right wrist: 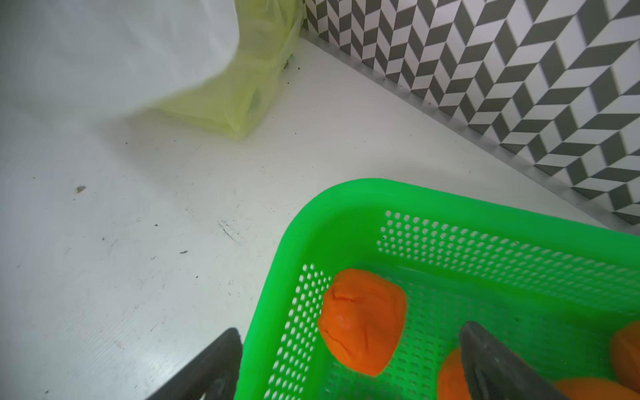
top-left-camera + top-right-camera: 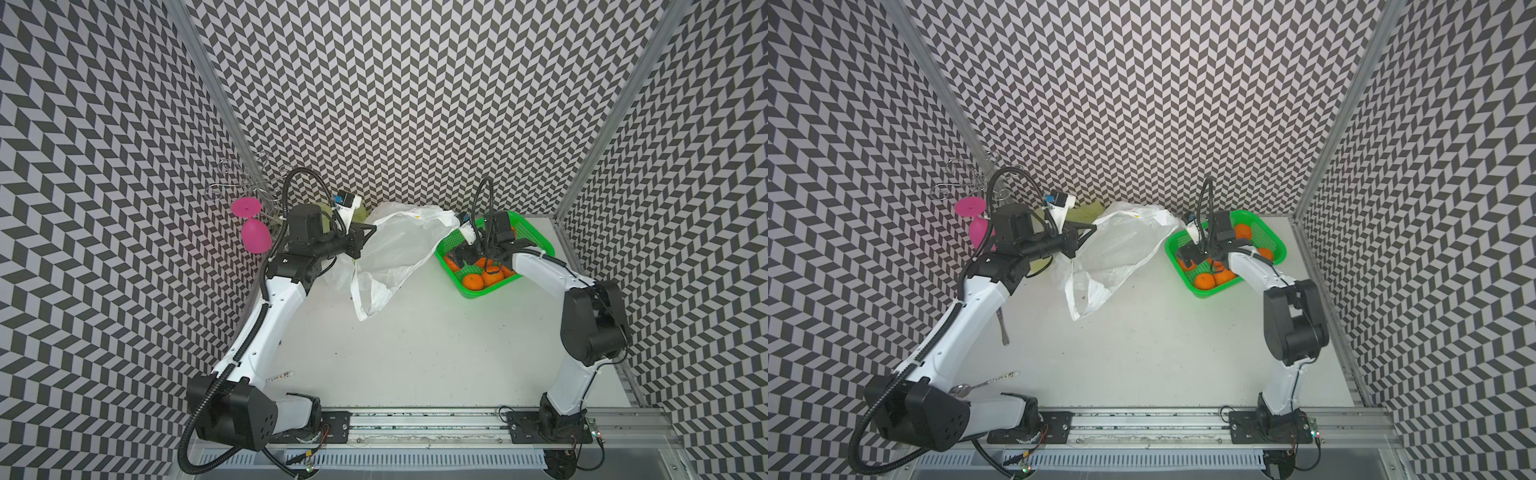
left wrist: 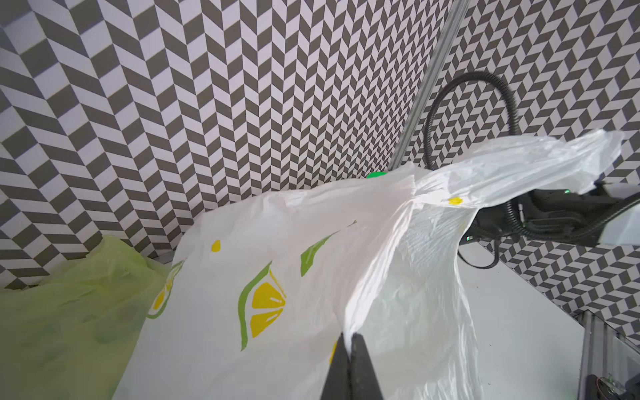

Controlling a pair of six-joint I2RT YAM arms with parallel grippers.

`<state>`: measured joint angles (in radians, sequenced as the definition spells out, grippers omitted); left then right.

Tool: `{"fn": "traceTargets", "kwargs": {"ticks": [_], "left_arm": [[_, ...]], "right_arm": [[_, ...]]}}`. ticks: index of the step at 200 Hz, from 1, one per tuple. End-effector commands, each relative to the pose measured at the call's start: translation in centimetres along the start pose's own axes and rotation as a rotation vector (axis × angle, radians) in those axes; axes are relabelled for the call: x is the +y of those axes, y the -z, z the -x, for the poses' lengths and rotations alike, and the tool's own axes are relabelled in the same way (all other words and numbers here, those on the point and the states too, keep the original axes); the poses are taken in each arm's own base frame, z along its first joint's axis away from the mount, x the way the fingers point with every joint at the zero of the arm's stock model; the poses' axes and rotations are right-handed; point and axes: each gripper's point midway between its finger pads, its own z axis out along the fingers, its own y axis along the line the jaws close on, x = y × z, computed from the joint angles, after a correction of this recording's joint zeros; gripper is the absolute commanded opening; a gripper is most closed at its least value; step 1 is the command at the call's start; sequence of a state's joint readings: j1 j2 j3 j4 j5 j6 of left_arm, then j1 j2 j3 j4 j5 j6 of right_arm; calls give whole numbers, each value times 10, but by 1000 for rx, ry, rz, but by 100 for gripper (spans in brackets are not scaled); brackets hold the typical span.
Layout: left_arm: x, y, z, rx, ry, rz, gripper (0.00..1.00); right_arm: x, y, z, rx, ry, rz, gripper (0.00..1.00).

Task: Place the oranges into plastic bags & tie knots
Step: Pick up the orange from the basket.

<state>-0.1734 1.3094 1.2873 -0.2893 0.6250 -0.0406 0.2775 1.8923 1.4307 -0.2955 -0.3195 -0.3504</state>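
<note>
The wrinkled orange [image 1: 363, 321] lies below, between my open fingers, so next my right gripper will move down past the basket's rim [image 1: 346, 197] and close around it.
The white plastic bag [image 2: 399, 253] with lemon-slice prints [image 3: 266, 304] hangs spread above the table's back middle. My left gripper [image 3: 349, 337] is shut on a bunched fold of its edge. The yellow-green bag [image 3: 69, 311] lies crumpled behind it by the back wall. Several oranges [image 2: 473, 281] sit in the green mesh basket [image 2: 536, 237] at the back right. My right gripper [image 1: 349, 330] is open, straddling the basket's rim [image 1: 346, 197]. One finger is outside over the table, the other inside. A wrinkled orange [image 1: 362, 320] lies between them, untouched. No knots are in view.
A pink wine glass [image 2: 255, 235] hangs from a wire rack [image 2: 249, 178] at the back left. A spoon [image 2: 984, 384] and another utensil [image 2: 1003, 328] lie beside the left arm. Patterned walls close in the back and both sides.
</note>
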Motion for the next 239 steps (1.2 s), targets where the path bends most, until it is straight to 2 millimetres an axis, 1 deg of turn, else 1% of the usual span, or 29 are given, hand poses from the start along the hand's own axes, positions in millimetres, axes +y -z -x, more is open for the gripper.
{"fn": "traceTargets", "kwargs": {"ticks": [1, 15, 48, 65, 85, 102, 108, 119, 134, 146, 153, 164, 174, 183, 198, 210, 225, 233, 239], "left_arm": [[-2, 9, 16, -67, -2, 4, 0], [-1, 8, 15, -67, 0, 8, 0], [1, 6, 13, -68, 2, 13, 0], [2, 5, 11, -68, 7, 11, 0], [3, 4, 10, -68, 16, 11, 0], [1, 5, 11, -74, 15, 4, 0], [0, 5, 12, -76, 15, 0, 0], [-2, 6, 13, -84, 14, -6, 0], [3, 5, 12, -93, 37, 15, 0], [11, 3, 9, -95, 80, 52, 0], [14, 2, 7, -95, 100, 62, 0], [16, 0, 3, -91, 130, 66, 0], [17, -1, 0, -91, 154, 65, 0], [17, -3, -2, -93, 173, 61, 0], [13, -4, -4, -97, 192, 51, 0], [10, -7, -7, -91, 204, 46, 0], [7, -13, -12, -74, 209, 41, 0], [5, -17, -15, -63, 209, 39, 0], [2, -20, -18, -56, 208, 32, 0]], "right_arm": [[-13, -20, -3, 45, -10, -46, 97], [-18, -34, -15, 102, -24, -61, 96], [-26, -50, -34, 149, -43, -92, 92], [-25, -56, -44, 175, -50, -83, 89], [-17, -64, -56, 202, -65, -40, 88], [-16, -68, -62, 224, -74, -25, 80], [-16, -68, -60, 227, -70, -22, 75], [-18, -62, -50, 210, -56, -21, 66], [-18, -38, -24, 140, -35, -15, 58], [-17, -6, -2, 68, -17, -7, 53], [-14, 16, 9, 22, -7, 7, 51], [-4, 52, 17, -37, 14, 46, 49], [13, 81, 15, -65, 48, 103, 47], [33, 104, 8, -71, 94, 160, 47], [82, 140, -6, -109, 172, 328, 46], [121, 168, -6, -151, 241, 449, 46], [170, 193, 4, -178, 353, 562, 46], [194, 201, 17, -198, 397, 602, 46], [209, 206, 31, -225, 421, 619, 46]]}}
